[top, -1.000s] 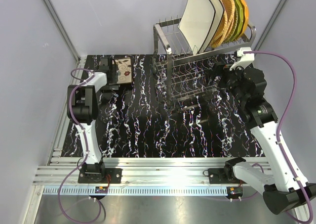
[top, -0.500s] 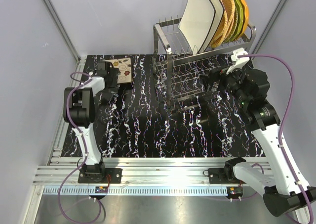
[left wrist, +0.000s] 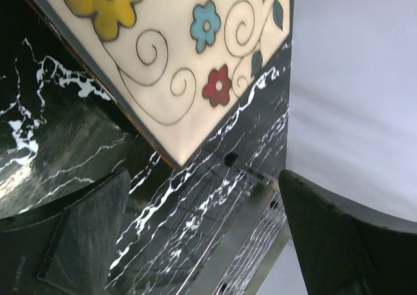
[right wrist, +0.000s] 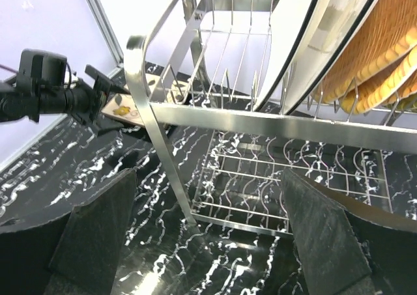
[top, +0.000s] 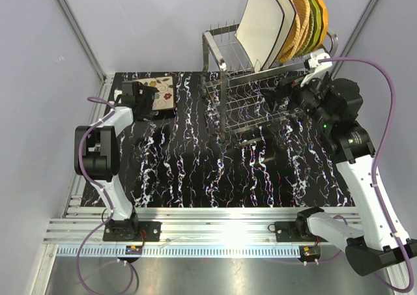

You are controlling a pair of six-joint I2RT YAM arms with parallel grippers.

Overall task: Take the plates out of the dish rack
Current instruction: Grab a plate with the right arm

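Note:
My right gripper should go up and outward onto the near edge of the cream square plate farthest from the woven ones. That edge is higher than my fingers.
The dish rack point(top: 257, 90) stands at the back right, and its top tier holds upright plates: two cream square ones point(top: 264, 25), woven orange-tan ones point(top: 301, 21) and a green one point(top: 318, 15). A flower-patterned cream plate point(top: 164, 92) lies flat on the table at the back left. My left gripper point(top: 143, 94) sits open just beside that plate's left edge and holds nothing; the plate's corner point(left wrist: 163, 54) lies beyond the fingertips point(left wrist: 85, 236). My right gripper point(top: 281, 99) is open in front of the rack point(right wrist: 260, 119), below the cream plate point(right wrist: 326, 34) and the woven plates point(right wrist: 384, 47).
The black marbled table point(top: 195, 171) spreads between the arms. Grey walls close in on the left and right, with a metal rail point(left wrist: 260, 243) along the table's left edge. The left arm point(right wrist: 52, 96) shows beyond the rack's corner post point(right wrist: 156, 139).
The left arm's elbow has swung outward and down while its gripper stays by the flowered plate. The right gripper has risen and moved slightly left, away from the rack's right end.

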